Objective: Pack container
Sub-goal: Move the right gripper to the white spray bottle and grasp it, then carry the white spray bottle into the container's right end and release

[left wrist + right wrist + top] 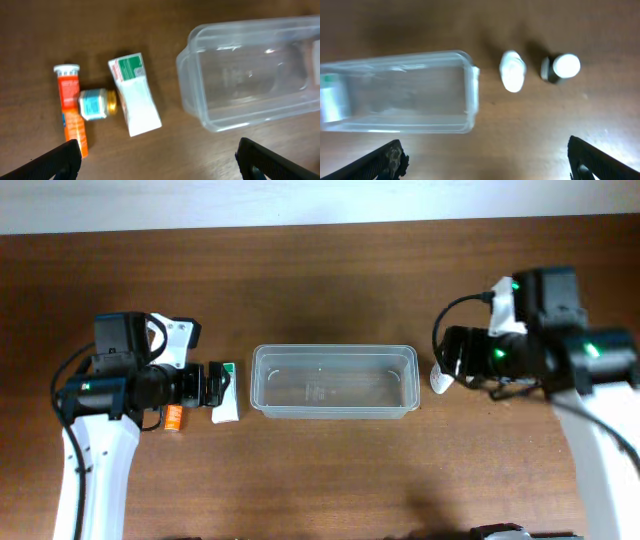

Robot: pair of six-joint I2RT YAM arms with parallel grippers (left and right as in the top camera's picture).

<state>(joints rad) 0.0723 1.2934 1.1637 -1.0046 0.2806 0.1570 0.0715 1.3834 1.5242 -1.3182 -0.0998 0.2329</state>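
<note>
My right gripper should move down next, with its open fingers going around the white bottle (441, 378) below, because the white bottle stands clear between container (335, 349) and dark bottle.
The clear plastic container (335, 349) lies empty mid-table. My left gripper (218, 384) is open and hovers at its left end, above a white tube with a green end (226, 398) and an orange tube (173, 418). The left wrist view shows the container (183, 64), the white tube (136, 97), a small blue-labelled jar with a gold lid (96, 103) and the orange tube (70, 116), with the open jaws (160, 162) empty. My right gripper (448, 358) is open near the container's right end (472, 87), its jaws (487, 160) empty.
A white bottle (512, 71) lies just right of the container, also in the overhead view (440, 381). A dark bottle with a white cap (561, 67) stands beside it. The brown table's far edge meets a white wall (320, 200).
</note>
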